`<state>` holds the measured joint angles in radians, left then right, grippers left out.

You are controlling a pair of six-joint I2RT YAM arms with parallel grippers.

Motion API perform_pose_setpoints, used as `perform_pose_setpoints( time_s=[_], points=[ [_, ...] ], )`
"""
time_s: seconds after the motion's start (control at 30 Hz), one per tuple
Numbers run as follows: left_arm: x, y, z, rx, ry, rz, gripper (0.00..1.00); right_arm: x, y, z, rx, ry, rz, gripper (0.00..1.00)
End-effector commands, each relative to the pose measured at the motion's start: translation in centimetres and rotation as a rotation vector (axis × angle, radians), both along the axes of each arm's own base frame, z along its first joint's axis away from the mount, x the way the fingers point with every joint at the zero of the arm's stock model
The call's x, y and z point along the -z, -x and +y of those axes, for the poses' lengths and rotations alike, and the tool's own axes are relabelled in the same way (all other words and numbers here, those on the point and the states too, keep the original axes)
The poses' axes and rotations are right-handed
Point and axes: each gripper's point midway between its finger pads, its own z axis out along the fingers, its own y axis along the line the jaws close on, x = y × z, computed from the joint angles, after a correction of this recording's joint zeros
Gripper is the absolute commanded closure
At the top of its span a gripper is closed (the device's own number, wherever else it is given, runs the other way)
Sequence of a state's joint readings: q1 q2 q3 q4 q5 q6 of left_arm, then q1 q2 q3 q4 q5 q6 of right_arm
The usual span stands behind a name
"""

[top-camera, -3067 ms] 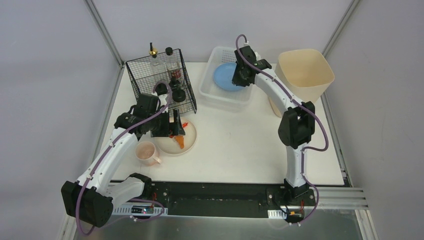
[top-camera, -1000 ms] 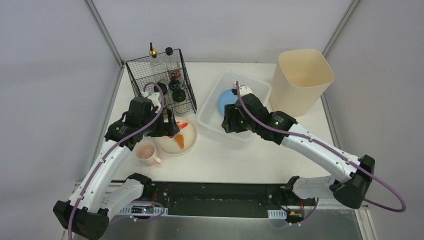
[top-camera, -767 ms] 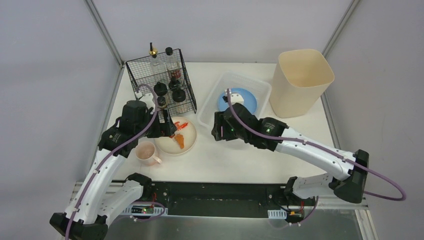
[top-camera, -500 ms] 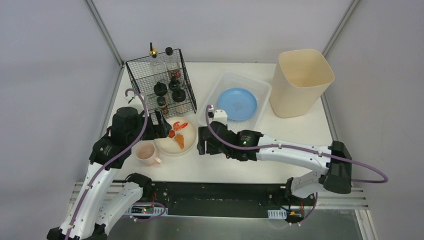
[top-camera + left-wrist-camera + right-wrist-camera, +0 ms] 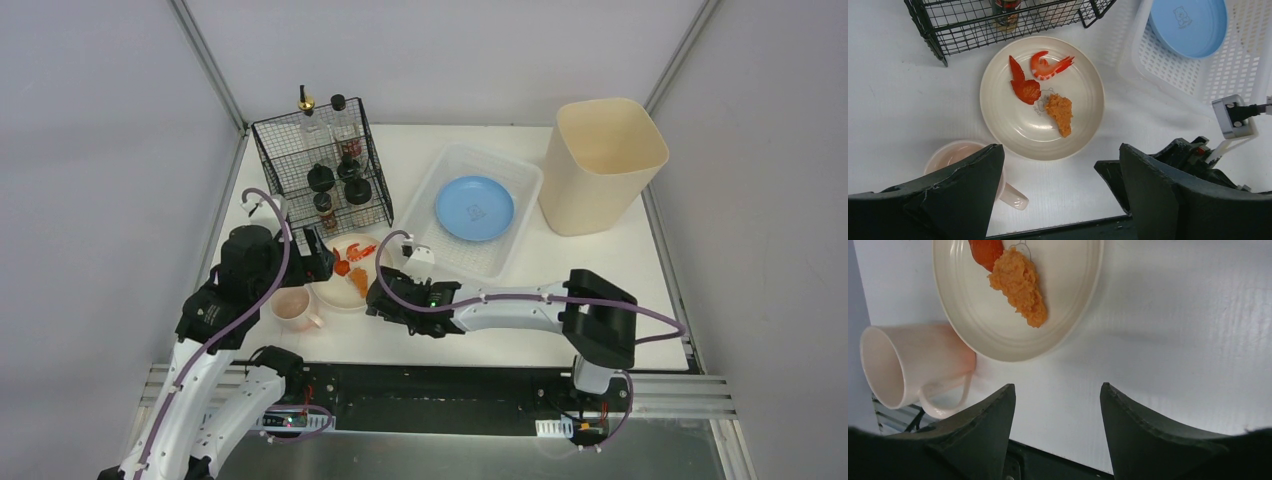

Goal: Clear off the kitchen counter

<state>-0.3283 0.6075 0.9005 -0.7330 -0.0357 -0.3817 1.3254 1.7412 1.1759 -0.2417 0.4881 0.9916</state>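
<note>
The plate's rim (image 5: pixel 1074 329) beside the orange mash is below my right gripper's open fingers and farther outward, so my right gripper will next go down and outward until those fingers are on both sides of that rim.
On the white kitchen counter (image 5: pixel 620 250) a cream plate (image 5: pixel 335 288) holds a shrimp, a red piece and orange mash. A pink mug (image 5: pixel 293 307) stands touching the plate's near-left side. My left gripper (image 5: pixel 320 262) is open and empty, above the plate's left edge; in its wrist view (image 5: pixel 1059 147) the plate (image 5: pixel 1023 125) and mug (image 5: pixel 955 152) lie below it. My right gripper (image 5: pixel 375 295) is open and empty, low at the plate's near-right rim; its wrist view (image 5: pixel 1057 386) shows the plate (image 5: pixel 983 315) and mug (image 5: pixel 903 365) ahead.
A blue plate (image 5: pixel 474 207) lies in the white perforated basket (image 5: pixel 470 258) right of the cream plate. A black wire rack (image 5: pixel 320 165) with bottles stands at the back left. A tall beige bin (image 5: pixel 600 160) stands at the back right.
My right arm left the blue plate in the basket and swung near and left, down to the cream plate. My left gripper drew back from over the plate toward the near left.
</note>
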Motion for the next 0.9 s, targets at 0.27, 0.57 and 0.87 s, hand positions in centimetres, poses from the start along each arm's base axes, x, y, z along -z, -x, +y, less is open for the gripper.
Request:
perform_pose_setpoints(
  time_s=[0.27, 0.57, 0.87],
  points=[
    [-0.1, 0.1, 0.2, 0.001, -0.006, -0.033, 0.11, 2.7, -2.4, 2.9, 0.296, -0.220, -0.008, 0.39],
    [-0.2, 0.2, 0.0, 0.011, -0.003, -0.032, 0.11, 4.7, -3.7, 1.4, 0.412, -0.256, -0.050, 0.48],
    [-0.1, 0.1, 0.2, 0.002, -0.003, -0.029, 0.11, 6.4, -4.7, 1.5, 0.447, -0.283, -0.036, 0.54]
  ],
)
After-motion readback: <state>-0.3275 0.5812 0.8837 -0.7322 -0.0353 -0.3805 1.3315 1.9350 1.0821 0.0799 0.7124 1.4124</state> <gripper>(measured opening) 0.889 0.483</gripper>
